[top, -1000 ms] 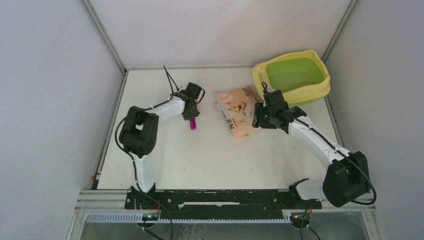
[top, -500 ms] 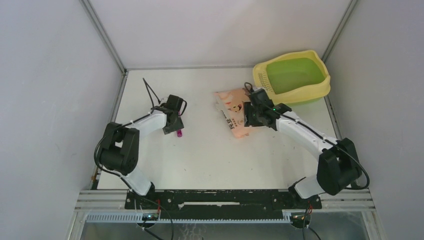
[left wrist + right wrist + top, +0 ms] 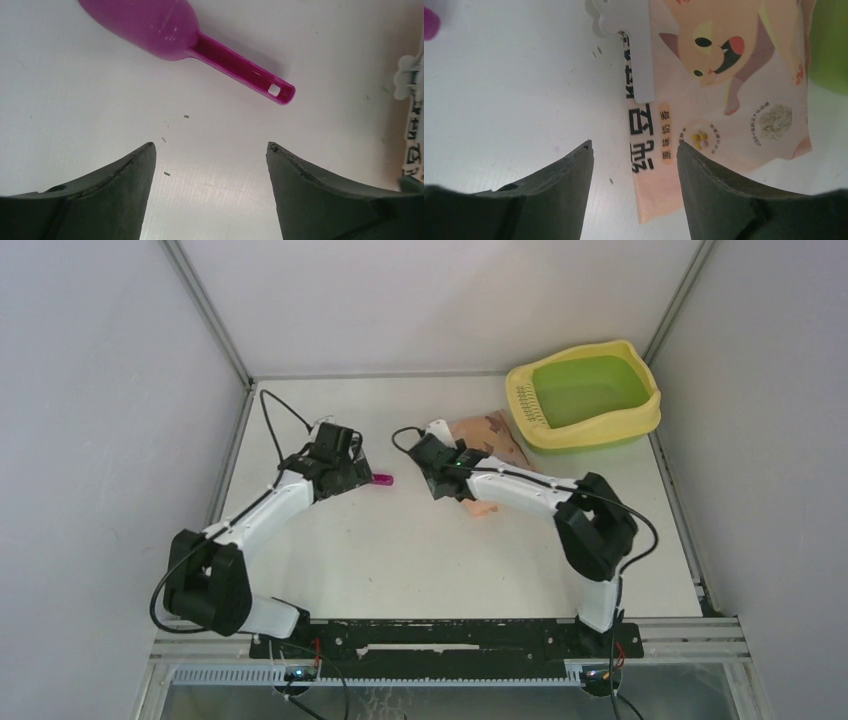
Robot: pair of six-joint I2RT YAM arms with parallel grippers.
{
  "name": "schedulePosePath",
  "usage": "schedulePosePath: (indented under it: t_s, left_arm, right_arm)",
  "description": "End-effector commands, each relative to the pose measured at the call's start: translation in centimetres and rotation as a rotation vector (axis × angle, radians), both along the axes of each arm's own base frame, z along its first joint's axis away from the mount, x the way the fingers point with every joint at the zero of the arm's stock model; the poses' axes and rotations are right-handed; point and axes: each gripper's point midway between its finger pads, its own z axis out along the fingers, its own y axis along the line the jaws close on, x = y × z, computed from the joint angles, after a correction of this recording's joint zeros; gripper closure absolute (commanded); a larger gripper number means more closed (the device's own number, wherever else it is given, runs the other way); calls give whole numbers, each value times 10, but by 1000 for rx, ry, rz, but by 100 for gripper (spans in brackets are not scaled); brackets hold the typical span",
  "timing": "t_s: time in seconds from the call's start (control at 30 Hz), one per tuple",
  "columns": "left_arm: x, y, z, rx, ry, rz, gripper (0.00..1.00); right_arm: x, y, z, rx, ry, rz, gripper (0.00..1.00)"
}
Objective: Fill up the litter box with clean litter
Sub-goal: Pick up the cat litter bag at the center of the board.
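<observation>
The bag's lettered edge is bare between the white clip and the bag's near corner, so I will lower my right gripper to that part next.
The litter box (image 3: 585,395), pale yellow with a lime-green basin, stands at the far right corner; its green edge shows in the right wrist view (image 3: 830,45). A peach-pink printed bag (image 3: 492,432) lies flat beside it. My right gripper (image 3: 437,468) (image 3: 634,144) hangs open over the bag's (image 3: 724,75) left edge, one corner of it showing between the fingers, nothing gripped. A magenta scoop (image 3: 382,479) (image 3: 165,25) lies on the table just ahead of my open, empty left gripper (image 3: 352,472) (image 3: 210,146). A few litter (image 3: 186,116) specks dot the table.
A white clip (image 3: 629,45) sits on the bag's left edge. The white table (image 3: 420,550) is closed in by grey walls on the left, back and right. Both arms reach toward the table's middle, their elbows low over the near half.
My left gripper moved left and toward me, opened, and the scoop now lies on the table. My right gripper slid left across the bag to its left edge and opened slightly wider.
</observation>
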Motion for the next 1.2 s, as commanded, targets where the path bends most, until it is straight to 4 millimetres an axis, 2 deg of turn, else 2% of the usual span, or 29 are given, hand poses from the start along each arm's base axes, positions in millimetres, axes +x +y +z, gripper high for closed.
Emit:
schedulePosePath:
  t_s: [0.0, 0.03, 0.07, 0.23, 0.33, 0.4, 0.43, 0.5, 0.53, 0.57, 0.7, 0.83, 0.9, 1.0, 1.17]
  left_arm:
    - [-13, 2, 14, -18, -33, -14, 10]
    - [-15, 3, 15, -19, -37, -11, 2]
    - [-17, 4, 15, -20, -40, -8, 1]
    - [-22, 5, 18, -34, -54, -7, 0]
    - [-23, 5, 20, -40, -62, -9, 0]
    - [-23, 4, 22, -45, -68, -12, 0]
    - [-23, 4, 23, -49, -71, -14, 0]
    - [-23, 3, 24, -51, -76, -16, 0]
    - [-23, 4, 24, -52, -78, -15, 0]
    - [-24, 4, 24, -52, -78, -16, 0]
    - [-26, 5, 25, -53, -83, -11, 0]
    - [-30, 8, 26, -47, -91, -7, 0]
    - [-31, 10, 27, -47, -96, -4, 0]
    - [-33, 11, 28, -54, -105, -2, 0]
    - [-36, 10, 29, -70, -121, -3, 0]
  right_arm:
    - [14, 0, -8, -146, -59, -34, 29]
    - [14, -1, -12, -171, -59, -45, 27]
    - [15, -3, -16, -195, -60, -60, 27]
    - [18, -30, -28, -338, -64, -162, 23]
    - [18, -44, -37, -363, -36, -199, 28]
    - [18, -52, -41, -358, -20, -217, 37]
    - [18, -54, -41, -350, -14, -220, 47]
    - [16, -54, -35, -320, -20, -217, 76]
    - [15, -52, -32, -295, -18, -210, 88]
    - [14, -50, -25, -268, -21, -206, 100]
    - [2, -27, 7, -121, -2, -122, 100]
    - [-27, 3, 61, 121, 65, 23, 100]
    - [-40, 11, 91, 237, 101, 94, 100]
    - [-52, 7, 130, 297, 106, 125, 100]
    - [-49, -5, 156, 306, 91, 96, 100]
